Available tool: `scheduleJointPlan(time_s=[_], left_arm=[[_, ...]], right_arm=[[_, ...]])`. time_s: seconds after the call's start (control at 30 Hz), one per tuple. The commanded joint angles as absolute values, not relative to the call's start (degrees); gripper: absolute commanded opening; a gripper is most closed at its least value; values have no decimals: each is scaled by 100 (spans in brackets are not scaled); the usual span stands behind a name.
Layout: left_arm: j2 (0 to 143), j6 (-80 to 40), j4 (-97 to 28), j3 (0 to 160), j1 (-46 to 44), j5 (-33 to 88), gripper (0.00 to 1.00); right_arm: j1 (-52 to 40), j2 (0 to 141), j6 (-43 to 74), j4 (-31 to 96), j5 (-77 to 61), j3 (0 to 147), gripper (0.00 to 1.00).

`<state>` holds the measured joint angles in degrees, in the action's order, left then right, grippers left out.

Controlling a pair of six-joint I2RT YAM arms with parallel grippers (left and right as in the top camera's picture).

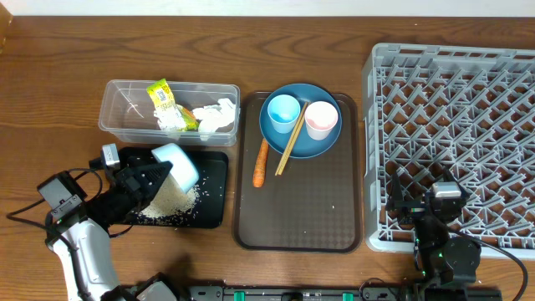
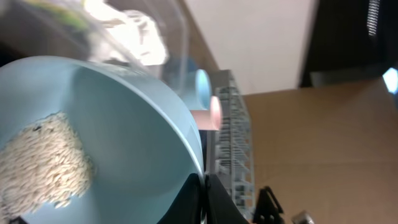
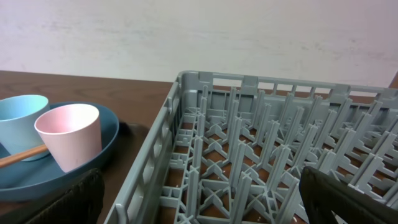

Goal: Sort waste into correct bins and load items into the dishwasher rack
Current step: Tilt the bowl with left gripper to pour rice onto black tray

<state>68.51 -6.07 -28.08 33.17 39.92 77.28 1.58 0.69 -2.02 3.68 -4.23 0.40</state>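
Rice still sticks to the inside of the tipped bowl, so next I need to turn my left gripper to level the bowl, lower it onto the rice (image 1: 171, 201) in the black tray and let go of the bowl's rim.
My left gripper (image 1: 159, 174) is shut on the rim of the white-and-light-blue bowl (image 1: 177, 164), tipped over the black tray (image 1: 213, 167). Rice (image 1: 171, 201) lies piled in the tray, and some still clings inside the bowl (image 2: 43, 165). The clear tub (image 1: 125, 104) holds the yellow-green wrapper (image 1: 165, 102) and white tissue (image 1: 219, 115). The carrot (image 1: 261, 163) lies on the brown tray (image 1: 318, 209). The dark blue plate (image 1: 322, 142) carries the light blue cup (image 1: 283, 111), the pink cup (image 1: 321, 119) and the chopsticks (image 1: 291, 142). My right gripper (image 3: 199, 199) is open over the grey rack's (image 1: 451, 142) front-left corner.
The brown serving tray sits between the black tray and the rack. The rack's low wall (image 3: 155, 143) stands right below my right gripper. Wooden table surface lies to the left and behind the tub.
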Motion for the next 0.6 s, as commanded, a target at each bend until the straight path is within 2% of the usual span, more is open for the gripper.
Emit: scheduleJointPlan(time_s=[0.0,0.3,0.57], left_arm=[[6879,-827,-2790,3323,4016,7006,6],[6877,-1190,-2716,3323,3767,6429,6],[6792,-2366,-1938,3406,2967,5951,6]], right_arm=[[196,38,-132,390,-403,32,99],[196,38,-132,390,-405,32,99],[196,38,-132,390,-405,32,99]])
